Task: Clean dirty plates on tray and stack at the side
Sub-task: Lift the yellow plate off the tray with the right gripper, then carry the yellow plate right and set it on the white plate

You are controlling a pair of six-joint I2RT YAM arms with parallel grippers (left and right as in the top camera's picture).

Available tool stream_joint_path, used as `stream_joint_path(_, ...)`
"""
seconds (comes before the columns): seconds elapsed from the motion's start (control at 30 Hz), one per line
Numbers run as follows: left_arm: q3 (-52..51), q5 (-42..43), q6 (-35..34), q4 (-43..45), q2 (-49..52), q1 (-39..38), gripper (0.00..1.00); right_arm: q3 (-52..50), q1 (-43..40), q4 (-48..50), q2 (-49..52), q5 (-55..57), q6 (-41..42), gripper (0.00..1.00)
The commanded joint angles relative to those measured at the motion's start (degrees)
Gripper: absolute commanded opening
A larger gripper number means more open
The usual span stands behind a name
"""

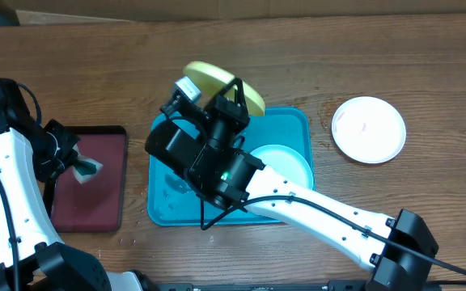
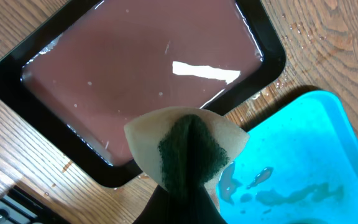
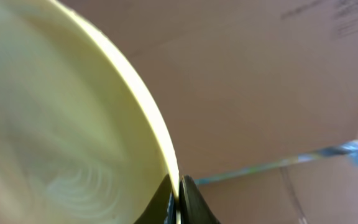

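The robot needs to swing its right gripper over the white plate [image 1: 369,129] below it, to the right in the overhead view, then level the tilted plate down and let it go.
My right gripper [image 1: 235,95] [image 3: 178,193] is shut on the rim of the yellow-green plate [image 1: 213,79] [image 3: 61,124] and holds it tilted up above the far edge of the turquoise tray [image 1: 294,121] [image 2: 303,155]. The pale mint-rimmed plate [image 1: 285,162] lies in the tray's right part, partly hidden by the right arm. The white plate [image 1: 369,129] lies on the table to the right of the tray. My left gripper [image 1: 83,167] [image 2: 188,186] is shut on the dark-green sponge [image 2: 188,152] over the maroon tray [image 1: 95,174] [image 2: 135,68].
The maroon tray with its black rim holds brownish water. Water drops lie on the turquoise tray floor [image 2: 260,180]. A cardboard wall [image 3: 260,74] stands behind the table's far edge.
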Motion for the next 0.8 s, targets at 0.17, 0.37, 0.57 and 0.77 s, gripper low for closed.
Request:
stream_joint_path(0.17,-0.3,0.5,1.4,-0.3,0.1,0.0,0.04,1.7,-7.4,-22.8,-2.6,-25.3,28.8,0.04)
stream_joint_path(0.37,-0.3,0.5,2.0,0.2,0.1,0.0,0.04,2.3,-10.4,-25.2,-5.3,-22.5,29.8,0.04)
stream_joint_path(0.57,-0.3,1.2,2.4,0.2,0.1,0.0,0.04,2.3,-19.6,-27.8,-12.5,-27.3,51.6,0.04)
stream_joint_path(0.77,-0.7,1.9,3.1,-0.1,0.1,0.0,0.04,2.3,-44.6,-28.6,-17.3,-61.7,54.3,0.04)
